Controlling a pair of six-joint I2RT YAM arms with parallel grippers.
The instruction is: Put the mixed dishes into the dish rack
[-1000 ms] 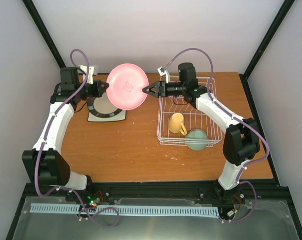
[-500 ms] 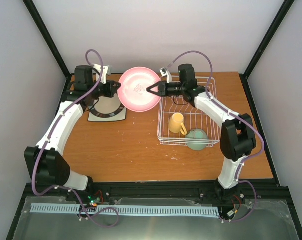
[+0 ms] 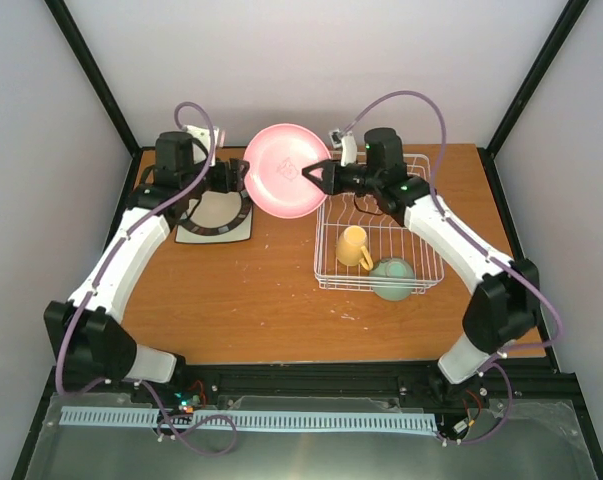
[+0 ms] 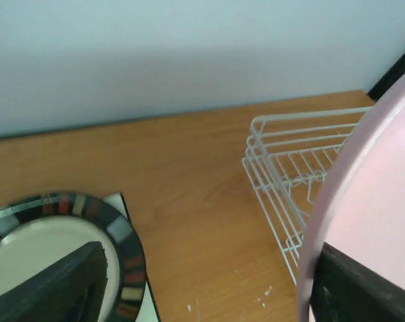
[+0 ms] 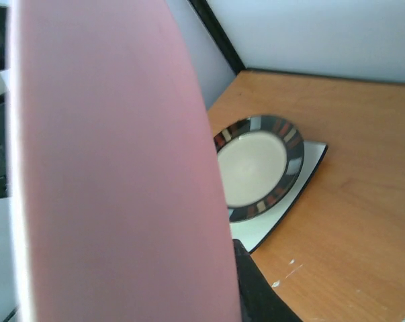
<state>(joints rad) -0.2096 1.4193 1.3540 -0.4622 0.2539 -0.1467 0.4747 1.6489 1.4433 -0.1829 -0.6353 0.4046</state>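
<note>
The empty rack slots beyond the bowl [image 3: 392,277] lie below my right gripper, so it should next swing right in the top view to them, turn, lower and release.
The pink round plate [image 3: 284,172] hangs on edge in the air at the back, between both arms. My right gripper [image 3: 316,176] is shut on its right rim; in the right wrist view the plate [image 5: 108,161] fills the left half, with one dark finger [image 5: 256,288] beside it. My left gripper [image 3: 239,181] stands open at the plate's left rim, and the pink rim [image 4: 363,188] lies close by one finger [image 4: 363,288]. The dish rack [image 3: 319,255] holds the pale yellow mug [image 3: 353,246] and the mint-green bowl [image 3: 392,277].
The black-rimmed round plate [image 3: 213,212] lies on the white square plate [image 3: 241,233] at the back left, below my left gripper. The rack's near corner [image 4: 289,168] shows in the left wrist view. Black frame posts stand at the table's back corners.
The plate was carried right toward the rack. My right gripper closed on its right rim, then my left gripper opened and let go of the left rim.
</note>
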